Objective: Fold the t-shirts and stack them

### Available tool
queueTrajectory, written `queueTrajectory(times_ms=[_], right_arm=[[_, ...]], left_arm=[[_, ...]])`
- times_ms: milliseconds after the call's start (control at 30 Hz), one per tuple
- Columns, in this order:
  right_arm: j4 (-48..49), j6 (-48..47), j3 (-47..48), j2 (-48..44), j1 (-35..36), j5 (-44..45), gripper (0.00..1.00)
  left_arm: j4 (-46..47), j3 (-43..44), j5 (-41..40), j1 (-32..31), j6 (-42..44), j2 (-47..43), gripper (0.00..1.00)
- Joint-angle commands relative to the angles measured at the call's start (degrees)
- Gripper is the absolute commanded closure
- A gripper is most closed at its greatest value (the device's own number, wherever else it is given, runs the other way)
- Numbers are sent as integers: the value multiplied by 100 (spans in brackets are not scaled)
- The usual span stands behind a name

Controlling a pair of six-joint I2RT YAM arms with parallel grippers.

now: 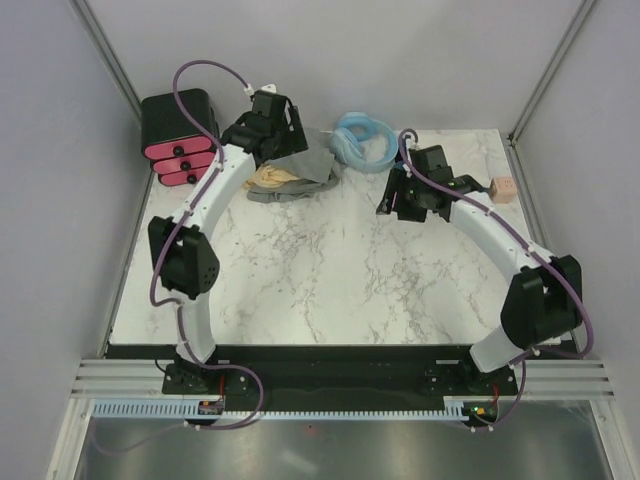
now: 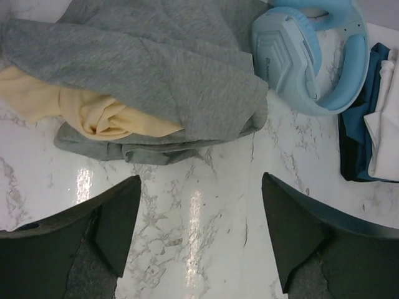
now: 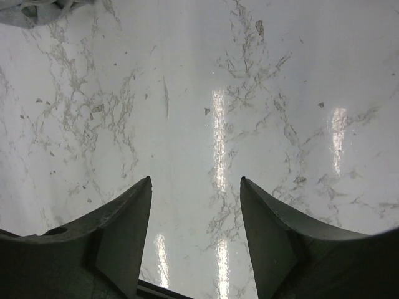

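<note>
The front fold of the grey t-shirt is lower down and farther from my base, so my left gripper will lower and reach out to it next.
A heather-grey t-shirt lies crumpled at the back of the table, over a tan-yellow t-shirt that pokes out at its left. In the top view the grey shirt and the tan one sit just below my left gripper. My left gripper is open over bare marble just short of the pile, holding nothing. A dark blue shirt with a whitish shirt on it shows at the right edge. My right gripper is open and empty above bare marble.
A pair of light-blue headphones lies right of the pile. A black box with pink drawers stands at the back left corner. A small pink cube sits at the right. A grey cloth corner shows far left.
</note>
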Motion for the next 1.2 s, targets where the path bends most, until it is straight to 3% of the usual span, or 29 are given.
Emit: queueTrajectory(times_ms=[0, 167, 567, 1167], right_arm=[[18, -39, -340, -725, -35, 105, 34], [-140, -75, -622, -1015, -35, 114, 34], [-562, -189, -930, -1411, -26, 184, 33], [-764, -84, -1097, -1613, -96, 466, 33]], left_arm=[[-566, 1411, 256, 152, -186, 812, 16], [-680, 2293, 422, 415, -273, 1646, 16], [-680, 2882, 476, 679, -19, 2526, 16], [-469, 2988, 616, 881, 139, 2992, 16]])
